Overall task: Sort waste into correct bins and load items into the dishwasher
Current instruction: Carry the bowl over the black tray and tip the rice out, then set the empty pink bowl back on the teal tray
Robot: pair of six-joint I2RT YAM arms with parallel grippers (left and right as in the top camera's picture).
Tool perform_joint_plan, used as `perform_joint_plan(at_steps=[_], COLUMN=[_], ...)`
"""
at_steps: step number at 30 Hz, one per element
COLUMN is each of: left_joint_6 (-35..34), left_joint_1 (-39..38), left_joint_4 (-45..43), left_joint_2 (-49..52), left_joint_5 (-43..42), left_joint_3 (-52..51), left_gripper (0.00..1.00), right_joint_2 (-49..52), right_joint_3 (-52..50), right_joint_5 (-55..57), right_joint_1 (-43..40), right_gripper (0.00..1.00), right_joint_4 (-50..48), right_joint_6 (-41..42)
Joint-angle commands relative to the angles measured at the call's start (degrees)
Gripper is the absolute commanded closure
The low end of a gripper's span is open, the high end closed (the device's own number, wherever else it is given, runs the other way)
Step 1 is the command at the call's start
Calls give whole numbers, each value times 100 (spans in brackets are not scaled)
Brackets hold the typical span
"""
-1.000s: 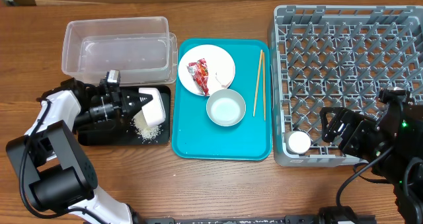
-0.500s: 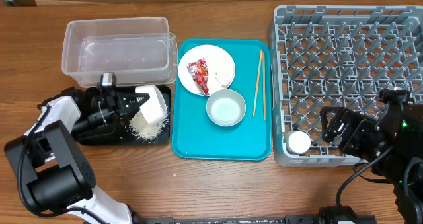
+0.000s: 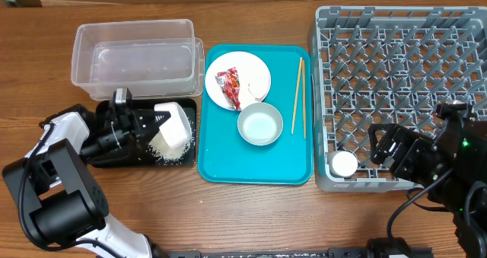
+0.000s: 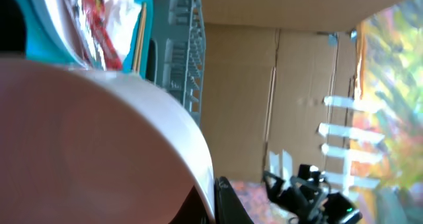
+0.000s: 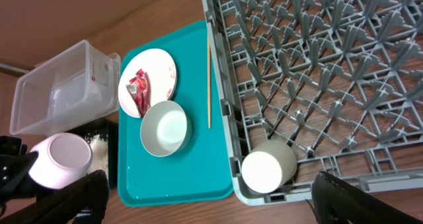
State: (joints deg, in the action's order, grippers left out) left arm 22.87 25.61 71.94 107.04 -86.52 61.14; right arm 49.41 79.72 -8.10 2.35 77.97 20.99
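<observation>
Rice (image 3: 171,153) lies heaped below, so the bowl turns upright in my left gripper next and comes down onto the teal tray's near corner.
My left gripper (image 3: 156,121) is shut on the rim of a white bowl (image 3: 173,125), tipped on its side over the black tray (image 3: 114,160). The bowl's pinkish inside (image 4: 99,131) fills much of the left wrist view. A heap of rice (image 3: 171,153) lies in the tray under the bowl. Behind it stands the clear tub (image 3: 133,56). A plate (image 3: 257,71) carries the red wrapper (image 3: 230,88); a second bowl (image 3: 260,125) and the chopsticks (image 3: 299,98) lie nearby. A cup (image 3: 344,164) sits in the grey rack (image 3: 403,60). My right gripper (image 3: 384,151) hangs open by the cup, holding nothing.
The plate, second bowl and chopsticks rest on a teal tray (image 3: 228,168) between the black tray and the rack. The cup (image 5: 268,170) lies in the rack's front left corner. Bare wooden table runs along the front edge.
The left gripper has tipped the bowl further and drawn back a little to the left. The rice heap in the black tray has grown. The right arm has not moved.
</observation>
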Motion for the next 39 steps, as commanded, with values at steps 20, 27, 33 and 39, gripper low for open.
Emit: perform_joint_plan(at_steps=[20, 27, 33, 39], left_joint_6=[-4017, -5523, -5670, -5386], left_joint_1=[-4909, -6686, -6843, -6771], left_joint_4=[-1104, -1239, -1296, -1316], left_joint_2=[-1904, -1137, -581, -575], left_joint_5=[7628, 9951, 10218, 9720], left_joint_3=[1274, 1272, 1272, 1438], left_gripper=[96, 96, 96, 44], right_joint_2=[-15, -15, -15, -15], right_joint_3=[48, 48, 48, 48], right_joint_5=[35, 37, 37, 37], right_joint_1=[26, 26, 26, 26], right_gripper=[0, 0, 0, 0], right_joint_4=[81, 188, 210, 205], right_joint_6=[31, 31, 28, 28])
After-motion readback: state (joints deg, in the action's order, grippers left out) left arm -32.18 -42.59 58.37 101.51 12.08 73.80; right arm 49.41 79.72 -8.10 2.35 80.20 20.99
